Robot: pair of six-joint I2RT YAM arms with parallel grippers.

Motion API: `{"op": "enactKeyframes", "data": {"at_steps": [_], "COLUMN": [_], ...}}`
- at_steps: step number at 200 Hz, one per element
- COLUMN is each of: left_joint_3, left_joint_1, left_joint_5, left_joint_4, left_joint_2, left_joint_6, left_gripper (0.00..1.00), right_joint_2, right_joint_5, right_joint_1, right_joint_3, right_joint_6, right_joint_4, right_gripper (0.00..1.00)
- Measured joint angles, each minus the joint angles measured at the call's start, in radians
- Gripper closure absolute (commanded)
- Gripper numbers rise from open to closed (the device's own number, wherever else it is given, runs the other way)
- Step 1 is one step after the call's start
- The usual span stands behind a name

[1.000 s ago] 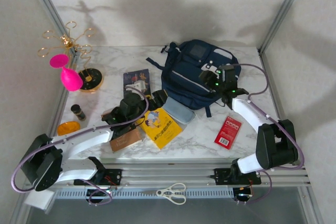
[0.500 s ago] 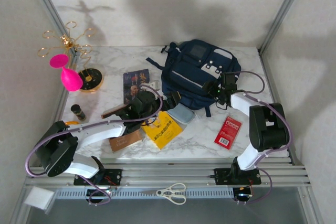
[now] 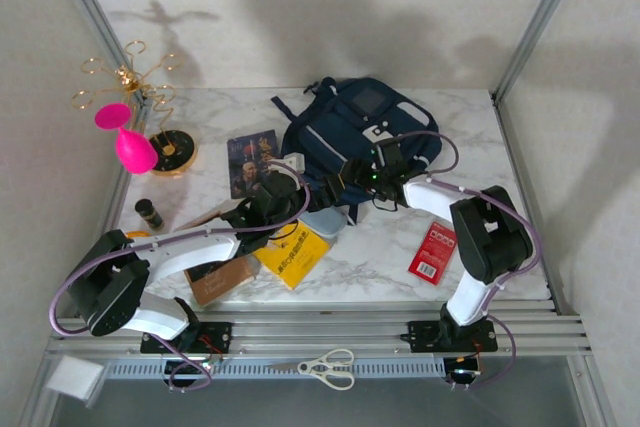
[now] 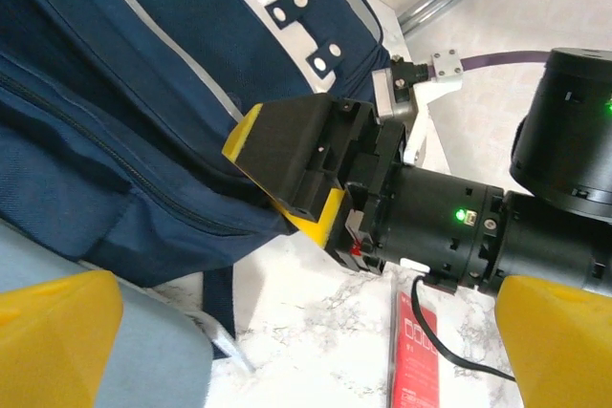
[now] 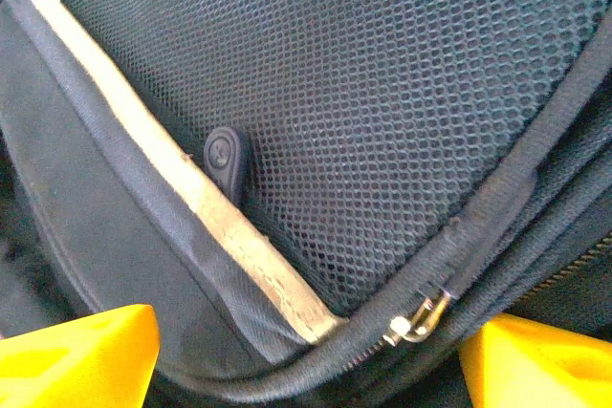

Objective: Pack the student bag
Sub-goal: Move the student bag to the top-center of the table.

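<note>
The bare tabletop gives the gripper's fingers room at the bag's near corner by the white patches. My right gripper will next move off the bag's mesh pocket and go there.
The student bag, a large navy backpack with white patches, lies at the back middle of the table. My right gripper is pressed against the bag's near edge, open. In the right wrist view its yellow fingertips straddle the bag's mesh pocket, pale stripe and a zip pull. My left gripper hovers open just left of it, over a grey-blue pencil case. The left wrist view shows the bag, the right gripper's yellow finger against it, and the pencil case.
A yellow book and a brown box lie near the front left. A red card lies front right. A dark book, a pink object, a gold stand and a small black bottle stand left. Scissors lie below the table edge.
The bag has slid left with the right gripper against it. The left arm has reached right toward the bag. The yellow book and brown box have shifted left and nearer.
</note>
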Motion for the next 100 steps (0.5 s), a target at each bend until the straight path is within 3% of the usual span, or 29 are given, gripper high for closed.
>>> {"op": "enactKeyframes", "data": {"at_steps": [26, 58, 100], "left_joint_3": [0.003, 0.029, 0.096], "left_joint_1": [0.0, -0.014, -0.076], "left_joint_5": [0.01, 0.026, 0.04], "left_joint_4": [0.001, 0.009, 0.024], "left_joint_2": [0.002, 0.04, 0.14], "left_joint_6": [-0.005, -0.022, -0.035], "left_gripper": [0.01, 0.01, 0.01], "right_joint_2": [-0.1, -0.225, -0.192], "right_joint_5": [-0.026, -0.042, -0.075], "right_joint_1": [-0.048, -0.241, -0.391], "right_joint_3": [-0.039, -0.101, -0.117], "right_joint_6": [-0.015, -0.066, -0.126], "right_joint_4": [-0.039, -0.076, -0.1], "right_gripper": [0.24, 0.3, 0.37]}}
